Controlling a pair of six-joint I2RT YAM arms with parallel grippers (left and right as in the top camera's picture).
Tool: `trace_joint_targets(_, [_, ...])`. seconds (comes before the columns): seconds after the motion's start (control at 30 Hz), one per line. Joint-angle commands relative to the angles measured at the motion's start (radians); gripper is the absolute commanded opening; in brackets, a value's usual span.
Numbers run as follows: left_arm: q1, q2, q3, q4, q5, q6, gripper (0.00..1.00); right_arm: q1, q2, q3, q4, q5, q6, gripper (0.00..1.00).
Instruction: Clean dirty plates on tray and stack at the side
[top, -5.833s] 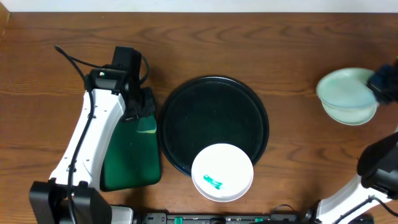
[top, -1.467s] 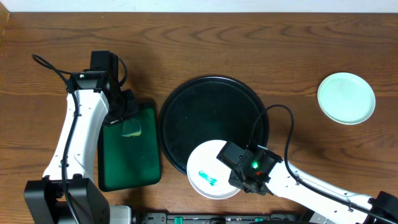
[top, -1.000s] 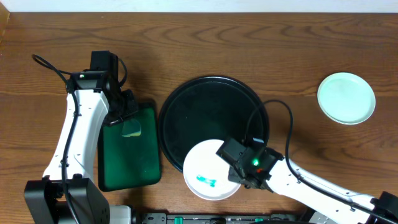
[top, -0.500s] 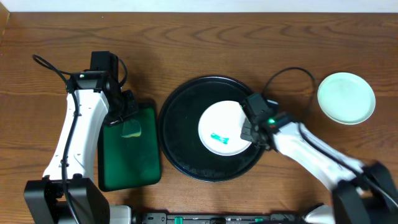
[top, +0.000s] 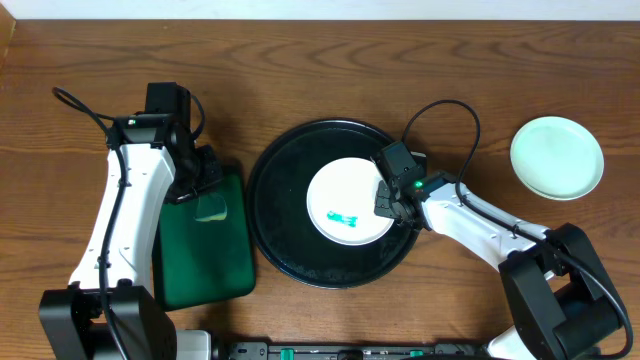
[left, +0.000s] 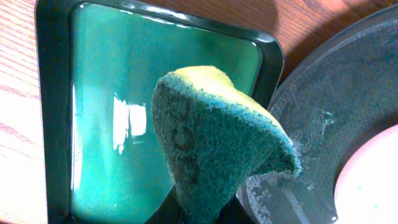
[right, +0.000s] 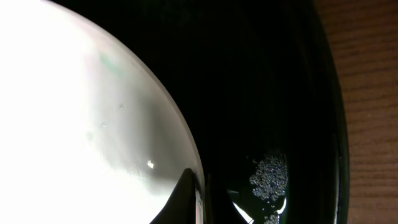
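Note:
I will next move my right gripper to the left in the overhead view and release the plate's rim, because the round tray's middle is that way.
A white plate (top: 345, 195) with a teal smear lies in the middle of the round black tray (top: 290, 250). My right gripper (top: 388, 198) is shut on this plate's right rim. In the right wrist view the plate (right: 81, 124) fills the left side, and the gripper (right: 200, 200) pinches its edge over the tray (right: 267, 93). My left gripper (top: 203, 190) is shut on a green-yellow sponge (top: 212, 207) held over the green tray. In the left wrist view the sponge (left: 217, 149) rises from the gripper (left: 205, 214). Two pale-mint plates (top: 557, 157) are stacked at the far right.
The rectangular dark-green tray (top: 200, 260) lies just left of the round tray, its wet floor (left: 118, 124) shining below the sponge. The round tray's rim (left: 348, 93) and a plate edge (left: 373, 180) show at the right of the left wrist view. Bare wood table (top: 480, 80) surrounds everything.
My right gripper carried the plate from the tray's front rim to the tray's middle, and the round tray slid slightly left. The left arm and its sponge moved slightly left.

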Motion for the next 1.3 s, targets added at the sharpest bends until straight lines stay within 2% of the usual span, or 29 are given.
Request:
trace_joint_targets(0.0, [0.005,0.009,-0.015,-0.002,-0.053,0.017,0.07,0.018,0.039,-0.037,0.0,-0.057,-0.028,0.01])
trace_joint_targets(0.07, [0.009,0.015,-0.034,0.008,-0.143,-0.013,0.07,0.018,0.037,-0.037,0.0,-0.057,-0.028,0.01])
trace_joint_targets(0.13, [0.025,0.031,-0.061,0.02,-0.163,-0.028,0.07,0.018,0.037,-0.037,-0.002,-0.057,-0.028,0.01])
trace_joint_targets(0.33, [0.081,0.122,-0.152,0.067,-0.062,0.009,0.07,0.017,0.037,-0.037,-0.002,-0.078,-0.061,0.01])
trace_joint_targets(0.43, [0.09,0.152,-0.194,0.121,0.024,0.047,0.07,0.017,0.037,-0.034,0.0,-0.101,-0.108,0.01])
trace_joint_targets(0.57, [0.09,0.158,-0.22,0.167,0.068,0.048,0.07,0.018,0.037,-0.013,0.0,-0.168,-0.206,0.01])
trace_joint_targets(0.77, [0.09,0.157,-0.22,0.171,0.078,0.047,0.07,0.018,0.037,0.034,-0.033,-0.23,-0.127,0.01])
trace_joint_targets(0.83, [0.09,0.158,-0.22,0.171,0.078,0.047,0.07,0.018,0.037,0.051,-0.015,-0.275,-0.174,0.01])
trace_joint_targets(0.87, [0.09,0.157,-0.22,0.171,0.078,0.047,0.07,0.018,0.037,0.06,-0.011,-0.275,-0.215,0.06])
trace_joint_targets(0.93, [0.09,0.158,-0.22,0.171,0.078,0.047,0.08,0.018,0.037,0.08,-0.022,-0.233,-0.283,0.42])
trace_joint_targets(1.0, [0.09,0.157,-0.22,0.171,0.078,0.047,0.07,0.015,0.037,0.099,-0.045,-0.196,-0.362,0.72])
trace_joint_targets(1.1, [0.09,0.158,-0.22,0.171,0.078,0.047,0.07,0.01,0.037,0.121,-0.06,-0.169,-0.519,0.8])
trace_joint_targets(1.27, [0.09,0.158,-0.22,0.171,0.078,0.047,0.07,0.011,0.037,0.16,-0.042,-0.151,-0.834,0.78])
